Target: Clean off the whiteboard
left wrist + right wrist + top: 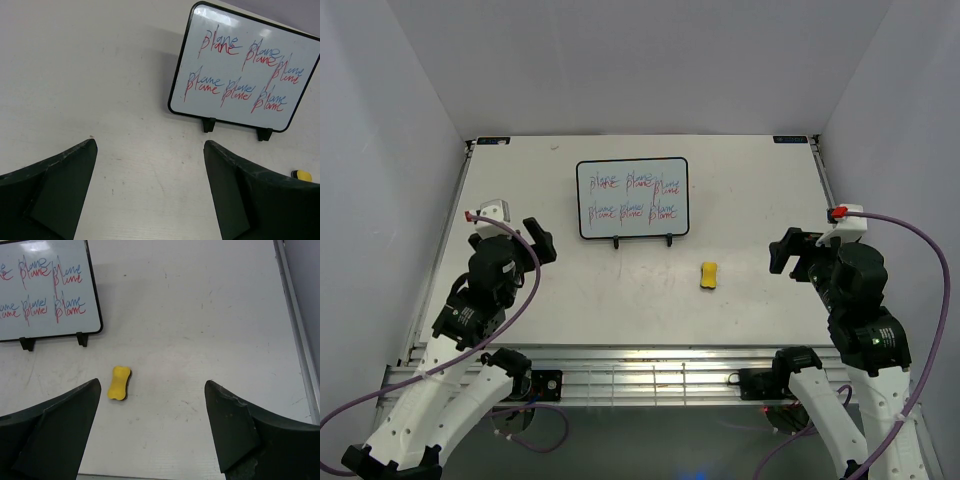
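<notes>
My left gripper moves outward and down next, turns toward the board and closes there, since the whiteboard's side edge (579, 199) (181, 57) facing it stands clear.
The whiteboard (632, 198) stands tilted on two black feet at the table's middle back, covered with red and blue scribbled words. It also shows in the left wrist view (245, 70) and partly in the right wrist view (45, 287). A yellow bone-shaped sponge (709, 276) lies flat on the table in front of the board, to its right; it shows in the right wrist view (119, 383) and at the edge of the left wrist view (301, 175). My left gripper (542, 241) is open and empty, left of the board. My right gripper (782, 252) is open and empty, right of the sponge.
The white table (750, 190) ends in a metal rail along its right side (295, 325) and near edge. Grey walls enclose the back and both sides. Purple cables hang from both arms.
</notes>
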`<state>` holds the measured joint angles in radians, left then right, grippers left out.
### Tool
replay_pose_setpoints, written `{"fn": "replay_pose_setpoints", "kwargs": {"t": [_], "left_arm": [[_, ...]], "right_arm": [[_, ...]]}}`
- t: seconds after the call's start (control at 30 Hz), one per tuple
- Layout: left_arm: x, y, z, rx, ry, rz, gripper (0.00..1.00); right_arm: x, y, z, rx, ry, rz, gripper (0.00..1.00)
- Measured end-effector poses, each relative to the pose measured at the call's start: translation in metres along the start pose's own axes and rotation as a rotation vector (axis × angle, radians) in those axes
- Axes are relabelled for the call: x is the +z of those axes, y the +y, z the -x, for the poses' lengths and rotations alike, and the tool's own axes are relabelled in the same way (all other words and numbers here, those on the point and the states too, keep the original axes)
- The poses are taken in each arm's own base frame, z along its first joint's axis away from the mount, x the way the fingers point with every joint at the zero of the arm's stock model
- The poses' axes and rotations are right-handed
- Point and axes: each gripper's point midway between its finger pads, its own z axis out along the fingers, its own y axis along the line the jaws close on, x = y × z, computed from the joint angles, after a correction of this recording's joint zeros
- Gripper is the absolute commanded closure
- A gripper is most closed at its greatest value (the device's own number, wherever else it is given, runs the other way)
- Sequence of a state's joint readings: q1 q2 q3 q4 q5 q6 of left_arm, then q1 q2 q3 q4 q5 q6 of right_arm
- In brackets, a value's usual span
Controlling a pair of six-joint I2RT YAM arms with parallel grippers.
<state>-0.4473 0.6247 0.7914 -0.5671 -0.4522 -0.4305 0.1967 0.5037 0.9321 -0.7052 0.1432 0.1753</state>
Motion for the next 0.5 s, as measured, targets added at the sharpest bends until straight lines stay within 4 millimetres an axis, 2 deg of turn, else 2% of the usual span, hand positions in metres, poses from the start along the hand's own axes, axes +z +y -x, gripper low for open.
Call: {"fn": "replay_pose_setpoints", "kwargs": {"t": [0.17, 0.27, 0.37, 0.5], "left_arm": [[0.0, -0.007, 0.0, 0.0, 0.007, -0.038, 0.02], [0.002, -0.02, -0.003, -0.006, 0.027, -0.094, 0.02], [0.009, -0.039, -0.011, -0.019, 0.075, -0.171, 0.02], [0.019, -0.076, -0.026, -0.035, 0.151, -0.33, 0.02]], "right_arm": [[0.003, 0.004, 0.0, 0.009, -0.034, 0.026, 0.1], [0.003, 0.006, -0.003, 0.02, -0.081, 0.049, 0.1], [0.001, 0.009, -0.001, 0.034, -0.129, 0.068, 0.1], [0.003, 0.017, 0.002, 0.04, -0.143, 0.113, 0.1]]}}
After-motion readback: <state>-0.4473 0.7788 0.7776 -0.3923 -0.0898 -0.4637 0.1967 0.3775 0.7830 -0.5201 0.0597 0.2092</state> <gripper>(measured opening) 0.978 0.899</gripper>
